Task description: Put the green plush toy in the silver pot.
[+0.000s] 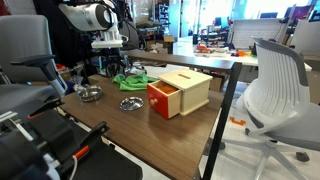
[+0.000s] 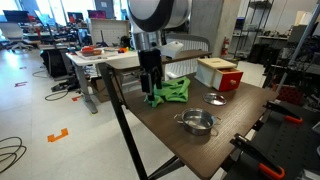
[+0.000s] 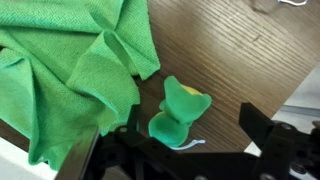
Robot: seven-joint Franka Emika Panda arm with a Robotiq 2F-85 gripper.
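Note:
The green plush toy lies just below, already between the robot's open fingers, so next the gripper should lower slightly and close its fingers around the toy's middle (image 3: 176, 117).
The green plush toy (image 3: 178, 112) lies on the wooden table beside a large green cloth (image 3: 70, 60). In the wrist view my gripper (image 3: 190, 128) is open, with the toy between its fingers and closer to the left finger; nothing is gripped. In both exterior views the gripper (image 2: 150, 88) (image 1: 108, 62) hangs low over the edge of the cloth (image 2: 170, 92) (image 1: 128, 80), and I cannot make out the toy there. The silver pot (image 2: 197, 122) (image 1: 90, 93) stands empty on the table, apart from the gripper.
A wooden box with a red drawer pulled open (image 1: 180, 92) (image 2: 218, 73) stands on the table. A flat silver lid (image 1: 130, 103) (image 2: 216, 98) lies between box and pot. Office chairs (image 1: 275, 85) and desks surround the table; its edge (image 2: 130, 120) is near the gripper.

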